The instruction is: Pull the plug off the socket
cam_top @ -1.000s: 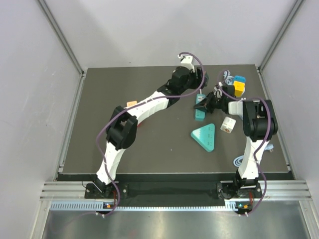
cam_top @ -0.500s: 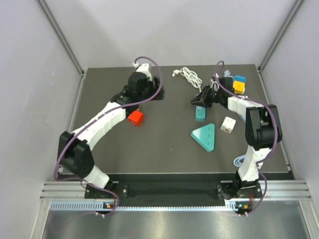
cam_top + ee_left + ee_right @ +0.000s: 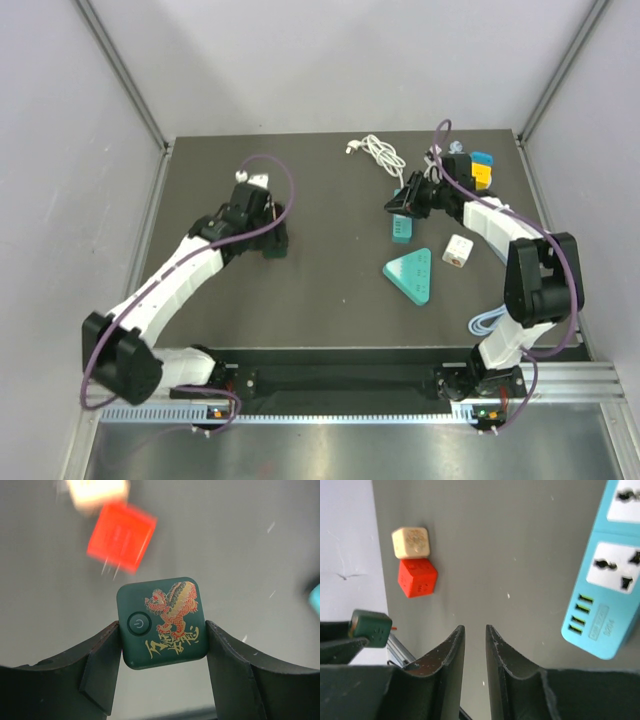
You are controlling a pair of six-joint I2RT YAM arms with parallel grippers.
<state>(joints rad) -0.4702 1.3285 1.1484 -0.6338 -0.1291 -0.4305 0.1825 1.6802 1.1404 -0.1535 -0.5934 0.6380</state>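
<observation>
The socket's outlets are empty, so the left gripper will move the plug down and slightly back onto the mat beside the red cube's prongs and release it.
The plug point(image 3: 162, 622) is a dark green cube with a power button and a red-and-gold dragon print. My left gripper point(image 3: 162, 630) is shut on its two sides and holds it above the mat. The same plug point(image 3: 371, 626) shows at the left edge of the right wrist view. The socket is a teal power strip point(image 3: 402, 229) lying right of centre; its outlets point(image 3: 612, 572) show nothing plugged in. My right gripper point(image 3: 398, 203) hovers at the strip's far end. Its jaws point(image 3: 475, 630) stand a narrow gap apart with nothing between them. My left gripper point(image 3: 268, 235) is at left-centre.
A red cube point(image 3: 121, 537) and a beige cube point(image 3: 97, 490) lie on the mat under my left gripper. A teal triangular block point(image 3: 411, 275), a white cube point(image 3: 457, 250), yellow and blue cubes point(image 3: 480, 172), a white cable point(image 3: 380, 152) and a pale blue cable point(image 3: 487, 322) lie on the right side.
My left arm has swung from the power strip across to the left and nearer, carrying the green plug. My right gripper's jaws have parted slightly beside the strip.
</observation>
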